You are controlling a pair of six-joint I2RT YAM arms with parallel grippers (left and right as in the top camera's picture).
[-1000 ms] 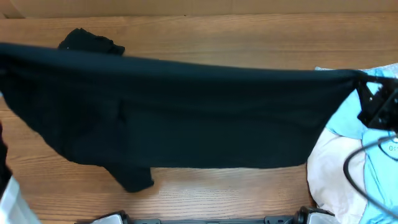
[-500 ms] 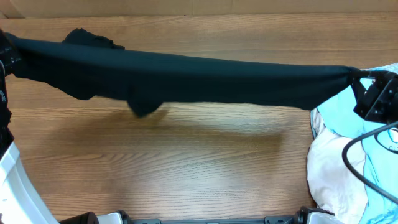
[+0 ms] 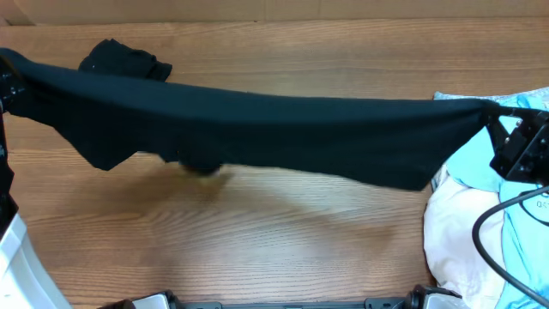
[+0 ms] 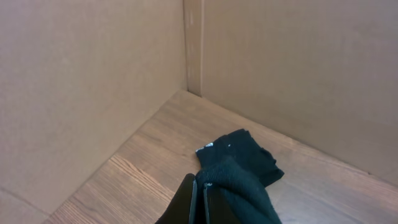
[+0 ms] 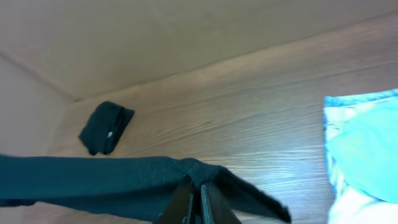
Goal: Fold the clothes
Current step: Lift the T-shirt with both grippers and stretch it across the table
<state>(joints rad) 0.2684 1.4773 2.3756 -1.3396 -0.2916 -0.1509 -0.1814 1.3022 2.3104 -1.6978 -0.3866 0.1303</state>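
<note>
The garment's corner hangs above the table. It goes lower and outward next in my left gripper, past the small folded item, for release onto the bare wood beside it.
A large dark garment (image 3: 257,120) hangs stretched across the table between my two grippers, held off the wood. My left gripper (image 3: 7,81) is shut on its left corner at the far left edge; the left wrist view shows the jaws (image 4: 199,193) pinched on the dark cloth (image 4: 242,193). My right gripper (image 3: 496,116) is shut on the right corner; the right wrist view shows the jaws (image 5: 198,190) closed on the fabric (image 5: 93,177). A small folded dark item (image 3: 124,60) lies at the back left, and also shows in both wrist views (image 4: 239,152) (image 5: 106,126).
A pile of light blue and white clothes (image 3: 480,223) lies at the right edge, also in the right wrist view (image 5: 367,130). Cardboard walls (image 4: 93,81) enclose the table at the back and left. A black cable (image 3: 493,223) loops over the pile.
The garment was first spread wide, then swung up into a narrow band; now its lower edge has dropped down a little again. Both grippers keep their hold.
</note>
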